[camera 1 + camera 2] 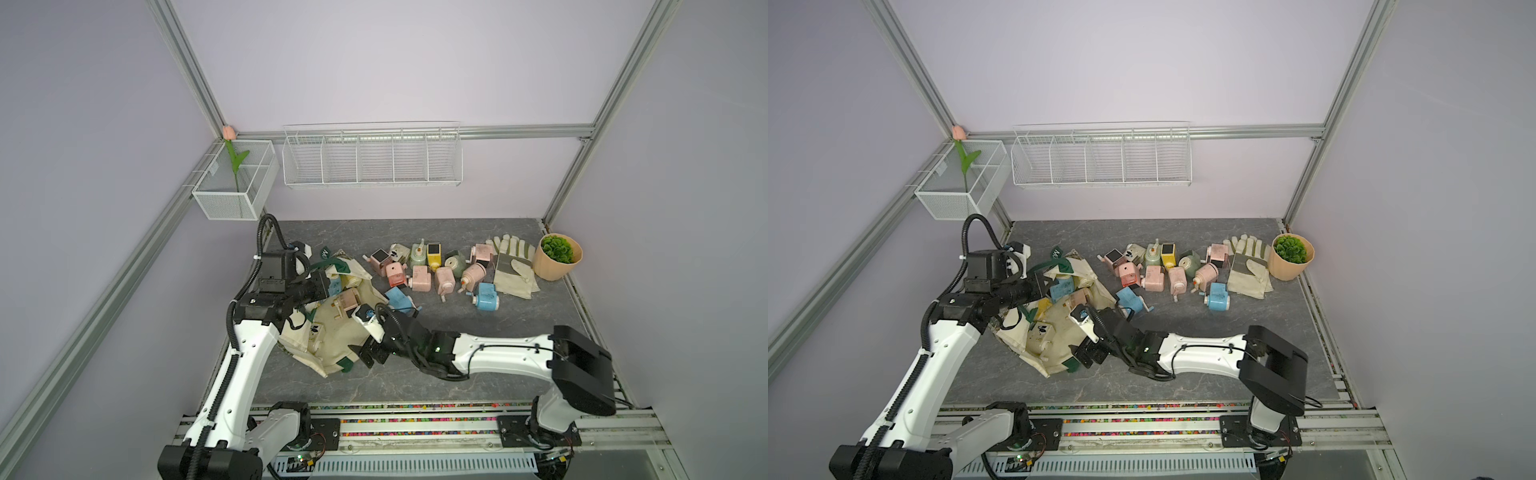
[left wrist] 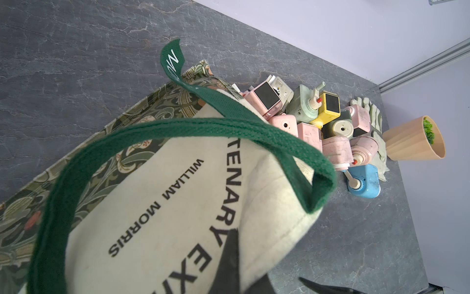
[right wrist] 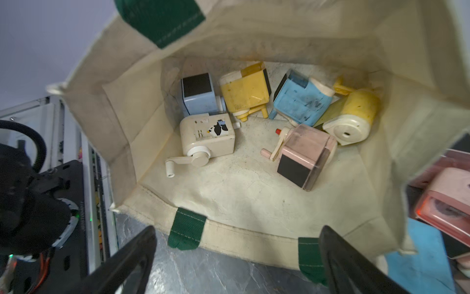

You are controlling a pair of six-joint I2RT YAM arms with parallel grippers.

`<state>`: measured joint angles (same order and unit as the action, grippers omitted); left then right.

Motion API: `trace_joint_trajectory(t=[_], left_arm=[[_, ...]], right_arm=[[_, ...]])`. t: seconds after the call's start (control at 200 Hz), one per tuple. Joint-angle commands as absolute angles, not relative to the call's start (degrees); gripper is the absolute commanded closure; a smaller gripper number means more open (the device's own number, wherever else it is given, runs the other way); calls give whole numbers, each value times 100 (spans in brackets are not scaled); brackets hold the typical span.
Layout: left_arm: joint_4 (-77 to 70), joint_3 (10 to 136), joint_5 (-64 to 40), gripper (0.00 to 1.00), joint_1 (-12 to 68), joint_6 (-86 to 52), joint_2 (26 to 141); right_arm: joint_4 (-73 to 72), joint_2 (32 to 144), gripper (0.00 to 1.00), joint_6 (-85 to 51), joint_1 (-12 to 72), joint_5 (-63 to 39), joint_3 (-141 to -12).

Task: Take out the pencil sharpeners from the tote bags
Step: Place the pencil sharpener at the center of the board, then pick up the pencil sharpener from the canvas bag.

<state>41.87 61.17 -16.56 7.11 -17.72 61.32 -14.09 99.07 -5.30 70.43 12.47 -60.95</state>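
Observation:
The pink sharpener is nearer the tote bag's opening than the blue and yellow ones. My right gripper will move outward over the tote bag's lower rim onto the pink sharpener's body [image 1: 347,301] [image 3: 306,152].
The cream tote bag [image 1: 332,336] [image 1: 1054,336] with dark green handles lies at the table's left, its mouth facing the front. My left gripper [image 1: 322,286] [image 2: 239,236] is shut on the bag's upper rim and holds the mouth up. At the lower rim my right gripper [image 1: 368,353] [image 3: 237,231] stands open with nothing between its fingers. Inside the bag [image 3: 229,198] lie several pencil sharpeners: a cream one [image 3: 207,137], a pink one [image 3: 305,155], two blue ones [image 3: 300,101] and yellow ones [image 3: 246,91]. Several more sharpeners [image 1: 432,270] [image 2: 330,122] lie on the table to the right.
Pale work gloves [image 1: 513,266] and a tan plant pot [image 1: 557,257] sit at the back right. A blue sharpener [image 1: 399,299] lies just beside the bag and my right arm. A white wire rack [image 1: 372,158] hangs on the back wall and a mesh basket with a tulip [image 1: 232,187] on the left wall.

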Motion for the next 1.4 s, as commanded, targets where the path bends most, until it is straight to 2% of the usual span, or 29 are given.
trace_joint_trajectory(t=[0.0,0.22,0.565,1.145,1.395], left_arm=[[4105,6084,-1741,100,677,-1846,5968],[4103,6075,-1770,100,677,-1846,5952],[4096,6065,-1756,100,677,-1841,5938],[4100,6044,-1755,100,677,-1845,5915],[4096,6038,-1747,100,677,-1841,5924]], right_arm=[[-1548,10344,0,-637,7106,1930,-6449],[-1169,11362,5,-754,7097,2814,-7288],[-1038,12265,8,-784,7020,3227,-8114],[-827,13128,0,-1217,6419,2692,-8899],[-993,13319,10,-1190,6244,2226,-9022]])
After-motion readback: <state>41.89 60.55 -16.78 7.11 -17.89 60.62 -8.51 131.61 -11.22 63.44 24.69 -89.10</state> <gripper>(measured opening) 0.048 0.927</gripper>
